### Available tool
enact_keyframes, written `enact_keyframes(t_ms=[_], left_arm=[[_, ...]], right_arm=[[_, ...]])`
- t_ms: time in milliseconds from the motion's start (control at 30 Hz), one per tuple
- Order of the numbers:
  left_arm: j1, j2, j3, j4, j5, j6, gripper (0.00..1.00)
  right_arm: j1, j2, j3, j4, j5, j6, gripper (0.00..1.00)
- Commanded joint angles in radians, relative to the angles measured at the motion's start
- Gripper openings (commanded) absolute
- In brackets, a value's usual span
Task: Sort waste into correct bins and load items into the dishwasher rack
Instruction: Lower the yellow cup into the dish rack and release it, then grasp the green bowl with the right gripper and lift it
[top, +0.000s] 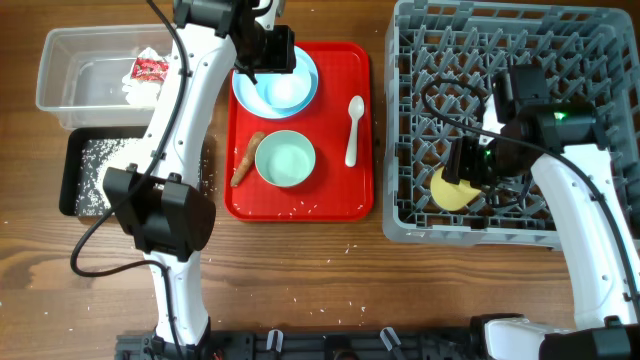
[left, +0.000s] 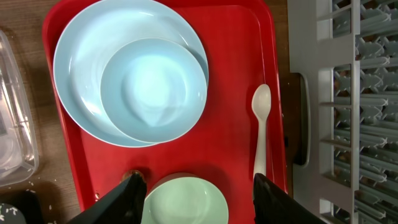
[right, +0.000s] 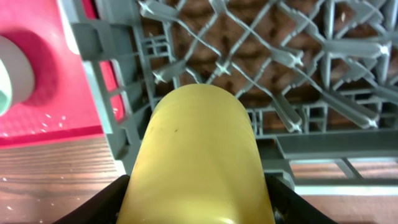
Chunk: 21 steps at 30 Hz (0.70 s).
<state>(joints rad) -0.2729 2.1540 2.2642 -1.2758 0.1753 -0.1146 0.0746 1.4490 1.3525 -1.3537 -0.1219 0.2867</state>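
The grey rack's free near corner (top: 436, 211) (right: 143, 121) is below, beside the red tray. My right gripper should next lower the sideways yellow cup into that corner and let go of it.
My left gripper (left: 198, 182) is open and empty above the red tray, its fingers either side of the light teal bowl (left: 186, 202). Beyond it the pale-blue bowl (left: 153, 87) sits in the pale-blue plate (left: 71, 56), and the white spoon (left: 261, 124) lies to the right. The brown stick (top: 247, 158) lies left of the teal bowl (top: 285, 160). My right gripper (right: 196, 202) is shut on the yellow cup (right: 196, 149), held on its side over the front left corner of the grey rack (top: 580, 60).
The clear tub (top: 60, 70) at the far left holds the red-and-white wrapper (top: 150, 68) and white tissue (top: 135, 90). The black tray (top: 72, 170) in front of it holds rice (top: 100, 165). Rice grains are scattered on the red tray (top: 340, 200) and the table.
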Motion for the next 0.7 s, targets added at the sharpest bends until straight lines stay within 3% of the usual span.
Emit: enact_keyframes(t_ms=[0,267,300,333,367,400,533,600,667], left_arm=[[0.003,-0.007,0.006,0.0,-0.013,-0.005,0.56],[0.003,-0.007,0.006,-0.012,-0.013,-0.005,0.58],[0.003,-0.007,0.006,-0.011,-0.013,-0.005,0.59],[0.003,-0.007,0.006,-0.011,-0.013,-0.005,0.59],[0.003,-0.007,0.006,-0.011,-0.013,-0.005,0.6],[0.003,-0.007,0.006,-0.011,-0.013,-0.005,0.63],[0.003,-0.008,0.006,-0.006,-0.011,-0.006,0.65],[0.031,-0.04,0.008,-0.009,-0.009,-0.03,0.68],[0.082,-0.089,0.008,-0.016,-0.007,-0.058,0.7]], right_arm=[[-0.003,0.011,-0.034,0.0,0.047,0.01,0.36],[-0.003,0.09,-0.164,0.099,0.046,0.012,0.36],[-0.003,0.096,-0.177,0.103,0.047,0.012,0.44],[-0.003,0.1,-0.182,0.105,0.046,0.013,0.76],[-0.003,0.102,-0.18,0.108,0.042,0.013,0.92],[-0.006,0.099,-0.165,0.105,0.043,0.03,0.98],[-0.014,0.076,0.221,0.003,-0.035,-0.018,0.98],[0.021,0.076,0.381,0.117,-0.172,-0.024,0.88],[0.097,0.104,0.37,0.26,-0.195,0.039,0.79]])
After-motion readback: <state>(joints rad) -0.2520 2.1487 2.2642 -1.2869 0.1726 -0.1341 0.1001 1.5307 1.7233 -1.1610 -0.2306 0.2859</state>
